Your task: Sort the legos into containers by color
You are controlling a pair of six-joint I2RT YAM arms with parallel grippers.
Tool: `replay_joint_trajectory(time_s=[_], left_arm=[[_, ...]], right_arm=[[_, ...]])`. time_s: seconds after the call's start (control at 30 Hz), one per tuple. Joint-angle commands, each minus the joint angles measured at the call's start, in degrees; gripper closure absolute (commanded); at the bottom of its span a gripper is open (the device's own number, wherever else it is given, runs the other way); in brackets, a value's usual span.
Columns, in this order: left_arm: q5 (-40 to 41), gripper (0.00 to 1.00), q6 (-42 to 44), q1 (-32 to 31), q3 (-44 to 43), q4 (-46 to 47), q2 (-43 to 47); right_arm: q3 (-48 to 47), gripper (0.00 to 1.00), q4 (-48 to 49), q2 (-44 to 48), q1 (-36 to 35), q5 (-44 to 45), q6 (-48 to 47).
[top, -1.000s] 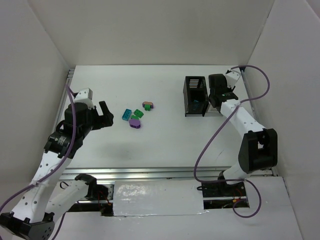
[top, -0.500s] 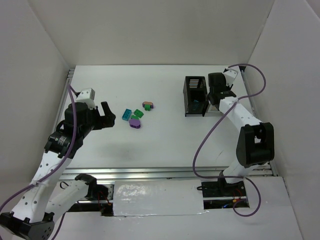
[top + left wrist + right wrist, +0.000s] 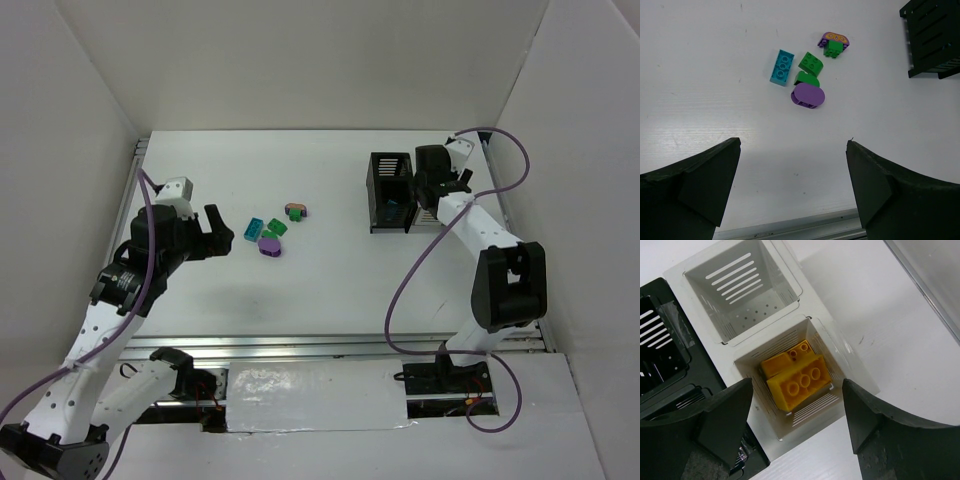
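My left gripper moves down and to the right in the top view onto the teal brick [image 3: 254, 229] [image 3: 782, 67] next, as it lies below my open fingers on that side.
Several loose legos lie mid-table: a teal brick [image 3: 254, 229] [image 3: 782, 67], two green pieces [image 3: 811, 62], a purple rounded one [image 3: 269, 246] [image 3: 808, 95] and a purple-and-orange piece [image 3: 835, 39] with a green brick against it. My left gripper [image 3: 218, 234] [image 3: 793, 141] hangs open and empty just left of this cluster. The containers stand at the back right, with the black bins [image 3: 391, 190] in plain sight. My right gripper [image 3: 430, 185] [image 3: 797, 382] is open above a white bin [image 3: 812, 407]. Two yellow legos [image 3: 799, 381] lie inside that bin.
A second white bin [image 3: 735, 277] beside the first has nothing in it. The black bins [image 3: 660, 355] adjoin both on the left, and a teal piece [image 3: 396, 209] shows inside one. The enclosure's back wall runs close behind the bins.
My right gripper has gone from shut to open over the white bin, and it has shifted a little. The left gripper has edged slightly toward the lego cluster.
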State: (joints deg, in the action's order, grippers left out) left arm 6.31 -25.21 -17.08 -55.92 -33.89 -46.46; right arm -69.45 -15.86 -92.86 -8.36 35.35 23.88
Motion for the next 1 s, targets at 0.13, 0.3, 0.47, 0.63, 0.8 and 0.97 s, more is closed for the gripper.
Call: replay_joint_trajectory(time_s=[0.13, 0.3, 0.47, 0.63, 0.8, 0.97], left_arm=[[1.07, 0.00, 0.70, -0.23, -0.24, 2.34, -0.56], [4.77, 0.00, -3.69, 0.38, -3.48, -0.90, -6.43], [5.21, 0.01, -10.11, 1.09, -8.40, -4.95, -17.84], [6.07, 0.00, -13.54, 0.56, -12.71, -4.96, -28.15], [9.25, 0.00, -14.78, 1.34, -21.85, -6.98, -41.15], [7.84, 0.05, -13.73, 1.70, -26.52, -6.28, -52.05]], right_arm=[[-3.94, 0.20, -0.22, 2.68, 0.10, -1.06, 1.08], [-2.00, 0.04, -1.19, 11.11, -6.13, -7.57, -0.41], [-4.11, 0.00, -6.11, 15.42, -14.74, -15.30, -1.99], [-3.06, 0.00, -7.96, 18.06, -19.67, -25.24, -2.44], [0.10, 0.00, -6.65, 21.83, -21.96, -30.68, -2.17], [2.04, 0.00, -3.92, 23.07, -23.10, -36.40, -1.38]])
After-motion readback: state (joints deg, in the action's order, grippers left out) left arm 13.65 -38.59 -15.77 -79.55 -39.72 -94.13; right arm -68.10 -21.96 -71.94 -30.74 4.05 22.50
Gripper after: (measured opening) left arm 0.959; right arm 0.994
